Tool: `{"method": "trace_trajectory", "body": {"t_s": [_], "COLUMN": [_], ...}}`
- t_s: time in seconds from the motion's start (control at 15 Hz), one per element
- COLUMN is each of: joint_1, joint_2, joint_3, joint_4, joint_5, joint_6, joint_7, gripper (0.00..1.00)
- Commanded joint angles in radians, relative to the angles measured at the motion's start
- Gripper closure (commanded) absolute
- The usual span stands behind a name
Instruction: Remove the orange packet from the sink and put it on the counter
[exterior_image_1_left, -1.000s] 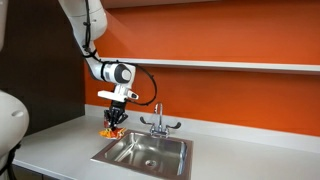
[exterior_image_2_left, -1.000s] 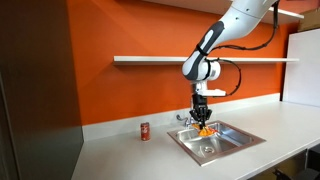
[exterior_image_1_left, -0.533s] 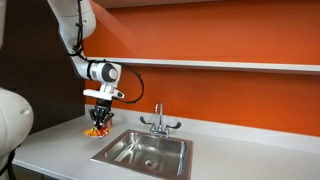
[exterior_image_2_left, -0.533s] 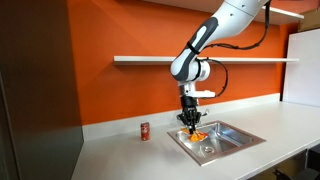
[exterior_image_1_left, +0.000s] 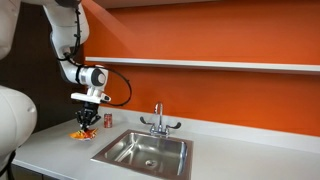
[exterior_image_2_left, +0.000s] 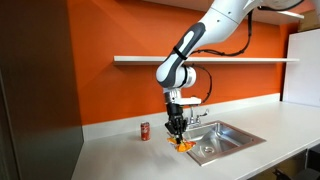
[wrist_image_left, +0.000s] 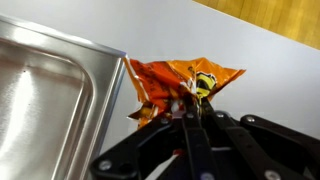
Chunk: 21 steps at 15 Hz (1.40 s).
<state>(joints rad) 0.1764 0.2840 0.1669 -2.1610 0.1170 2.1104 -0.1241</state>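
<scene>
My gripper moves the orange packet (exterior_image_1_left: 83, 132) away from the sink's rim next, then lowers it onto empty counter.
My gripper (exterior_image_1_left: 84, 123) (exterior_image_2_left: 177, 130) (wrist_image_left: 190, 106) is shut on the orange packet (exterior_image_1_left: 83, 132) (exterior_image_2_left: 181, 142) (wrist_image_left: 176, 81), a crinkly orange packet with yellow and red markings. It hangs from the fingertips just above the light-grey counter (exterior_image_1_left: 50, 150) (exterior_image_2_left: 130, 155) (wrist_image_left: 150, 30), beside the sink's rim. The stainless-steel sink (exterior_image_1_left: 143, 151) (exterior_image_2_left: 218, 138) (wrist_image_left: 45, 95) lies to the side of the packet. In the wrist view the packet is over the counter, just past the sink's edge.
A chrome two-handled faucet (exterior_image_1_left: 158, 123) (exterior_image_2_left: 190, 117) stands behind the sink. A small red can (exterior_image_1_left: 108, 120) (exterior_image_2_left: 144, 131) stands on the counter near the orange wall. A shelf (exterior_image_1_left: 220, 66) (exterior_image_2_left: 140, 59) runs along the wall above.
The arm has carried the orange packet sideways from above the sink, past its rim, to over the counter and a little lower. The gripper stayed shut on it.
</scene>
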Motion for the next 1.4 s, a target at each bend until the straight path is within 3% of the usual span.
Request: {"method": "trace_trajectory", "body": {"t_s": [0.0, 0.73, 0.8, 0.93, 1.33], "joint_1": [0.006, 0.013, 0.013, 0.012, 0.013], "joint_2": [0.087, 0.261, 0.270, 0.280, 0.238], "joint_3": [0.019, 0.023, 0.022, 0.021, 0.023], "joint_4": [0.086, 0.233, 0.241, 0.250, 0.248], "joint_5": [-0.006, -0.012, -0.013, -0.013, -0.011], "joint_6": [-0.026, -0.042, -0.044, -0.045, -0.073], "joint_7": [-0.007, -0.009, -0.008, -0.005, 0.004], "gripper": [0.98, 0.98, 0.66, 0.58, 0.12]}}
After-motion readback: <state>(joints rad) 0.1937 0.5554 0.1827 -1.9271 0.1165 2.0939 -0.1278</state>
